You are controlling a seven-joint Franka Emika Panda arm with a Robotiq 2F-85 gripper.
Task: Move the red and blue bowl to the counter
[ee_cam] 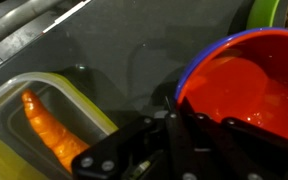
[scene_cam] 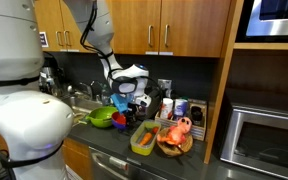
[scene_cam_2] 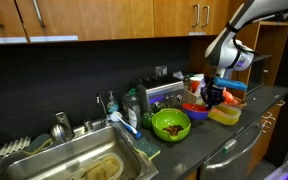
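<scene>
My gripper lowers the red and blue bowl next and releases its rim in the open gap below, the counter (scene_cam_2: 198, 125) between the lime-green bowl and tray.
The red and blue bowl (ee_cam: 246, 85), red inside with a blue rim, fills the right of the wrist view. My gripper (ee_cam: 184, 114) is shut on its near rim, one finger inside and one outside. In an exterior view the gripper (scene_cam: 125, 94) hangs over the dark counter (scene_cam: 114, 150), with the bowl's blue outside (scene_cam: 118, 102) just below it. The gripper also shows in an exterior view (scene_cam_2: 213, 93), above the counter (scene_cam_2: 254, 110). I cannot tell whether the bowl touches the counter.
A lime-green bowl (scene_cam: 102, 118) (scene_cam_2: 170, 123) sits beside the sink (scene_cam_2: 84, 165). A rectangular green tray (ee_cam: 14, 100) (scene_cam: 144, 138) holds an orange carrot (ee_cam: 46, 125). A wooden bowl of orange items (scene_cam: 174, 140) stands near a microwave (scene_cam: 269, 140). Bottles stand by the back wall.
</scene>
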